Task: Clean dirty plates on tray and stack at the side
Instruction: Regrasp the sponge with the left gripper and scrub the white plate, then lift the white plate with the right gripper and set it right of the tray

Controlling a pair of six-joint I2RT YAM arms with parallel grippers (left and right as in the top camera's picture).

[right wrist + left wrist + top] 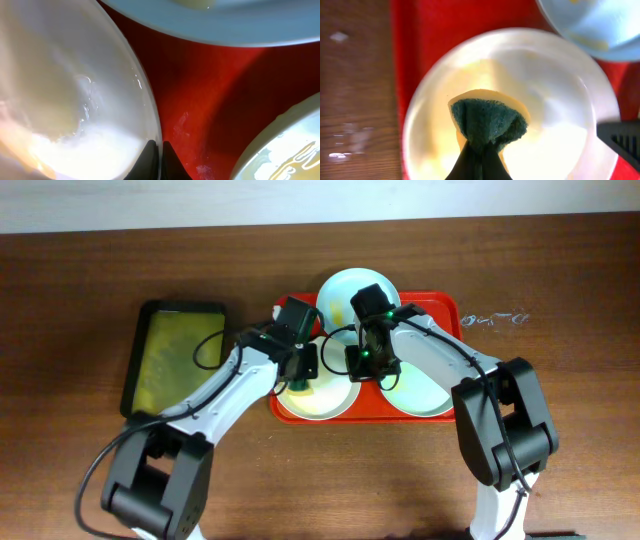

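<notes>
Clear bare wood lies to the right of my right gripper in the overhead view, so next I will lift the plate, carry it there, lower it and let it go.
The red tray (450, 308) holds three plates. A cream-white plate (318, 402) lies at its front left, a mint-blue plate (345, 288) at the back, and another pale plate (428, 392) at the front right. My left gripper (300, 380) is shut on a green-and-yellow sponge (487, 120) held above the cream plate (555, 90). My right gripper (362, 370) is shut on that plate's rim (155, 125); its jaws (161, 147) pinch the edge. The back plate (225, 22) and the front-right plate (287, 145) show yellow smears.
A smaller dark tray with a yellow-green inside (175, 355) lies on the wooden table left of the red tray. Both arms reach in over the red tray, one from each side. Bare wood (560, 280) lies right of the tray.
</notes>
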